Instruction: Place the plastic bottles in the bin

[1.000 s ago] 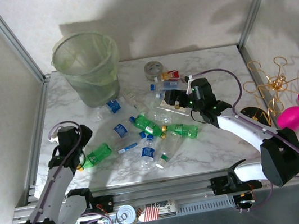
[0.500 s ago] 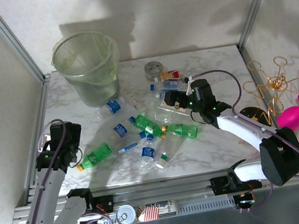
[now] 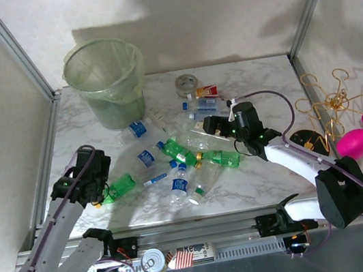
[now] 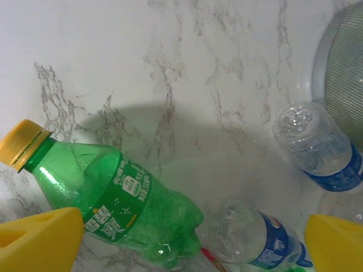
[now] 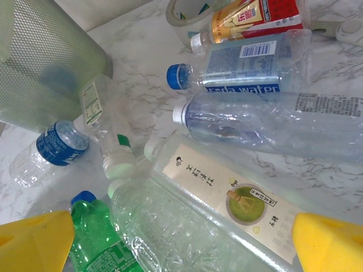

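The green bottle's end by the cap lies clear of the other bottles. My left gripper needs to move down and back next, around the green bottle's shoulder (image 4: 63, 165) by its yellow cap.
Several plastic bottles (image 3: 178, 160) lie in a heap mid-table. The pale green bin (image 3: 104, 72) stands upright at the back left. My left gripper (image 3: 98, 187) is open, hovering over a green bottle with a yellow cap (image 4: 113, 198), with its yellow fingers (image 4: 39, 241) either side of the bottle's base and a clear blue-labelled bottle (image 4: 255, 235). My right gripper (image 3: 211, 128) is open above the right side of the heap. Between its fingers (image 5: 329, 243) lie a flat clear bottle with a tea label (image 5: 227, 192) and a crumpled clear one (image 5: 170, 238). Neither gripper holds anything.
A grey tape roll (image 3: 187, 83) lies behind the heap, next to a red-labelled bottle (image 3: 207, 91). A gold wire stand (image 3: 331, 102) and a pink object (image 3: 358, 139) sit off the table's right edge. Metal frame posts (image 3: 16, 52) rise at the back corners.
My left arm swung left, then came back right, now higher over the green bottle. My right gripper shifted slightly right and nearer. Both stayed open.
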Robot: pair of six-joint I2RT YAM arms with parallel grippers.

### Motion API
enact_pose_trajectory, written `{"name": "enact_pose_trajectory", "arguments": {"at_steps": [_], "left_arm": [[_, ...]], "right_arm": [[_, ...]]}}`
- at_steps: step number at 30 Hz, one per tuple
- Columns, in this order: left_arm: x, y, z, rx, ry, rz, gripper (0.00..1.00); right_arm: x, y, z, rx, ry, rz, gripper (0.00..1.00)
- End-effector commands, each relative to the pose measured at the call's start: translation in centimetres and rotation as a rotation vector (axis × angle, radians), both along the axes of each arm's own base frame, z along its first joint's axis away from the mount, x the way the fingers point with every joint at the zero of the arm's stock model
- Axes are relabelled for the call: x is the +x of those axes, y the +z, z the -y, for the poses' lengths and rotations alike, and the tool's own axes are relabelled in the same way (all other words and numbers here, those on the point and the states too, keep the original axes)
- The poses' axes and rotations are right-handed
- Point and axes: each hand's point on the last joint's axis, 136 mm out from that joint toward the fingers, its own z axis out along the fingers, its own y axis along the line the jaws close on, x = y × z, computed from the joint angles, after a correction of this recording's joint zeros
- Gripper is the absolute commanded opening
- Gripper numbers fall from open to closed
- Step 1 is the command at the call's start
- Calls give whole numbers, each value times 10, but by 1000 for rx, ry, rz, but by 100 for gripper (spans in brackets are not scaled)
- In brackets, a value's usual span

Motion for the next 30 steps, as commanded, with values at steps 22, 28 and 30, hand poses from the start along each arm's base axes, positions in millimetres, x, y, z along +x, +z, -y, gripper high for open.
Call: {"name": "enact_pose_trajectory", "arguments": {"at_steps": [22,28,30], "left_arm": [[-27,-115,10,-242,483,-194,98],[-17,-125,11,-215,462,-213,80],[-16,-126,10,-203,462,-216,73]], "right_arm": [[-3,1,14,-82,-35,31,99],[-2,0,17,-102,-41,29,99],[-2,0,18,-106,-44,29,99]]}}
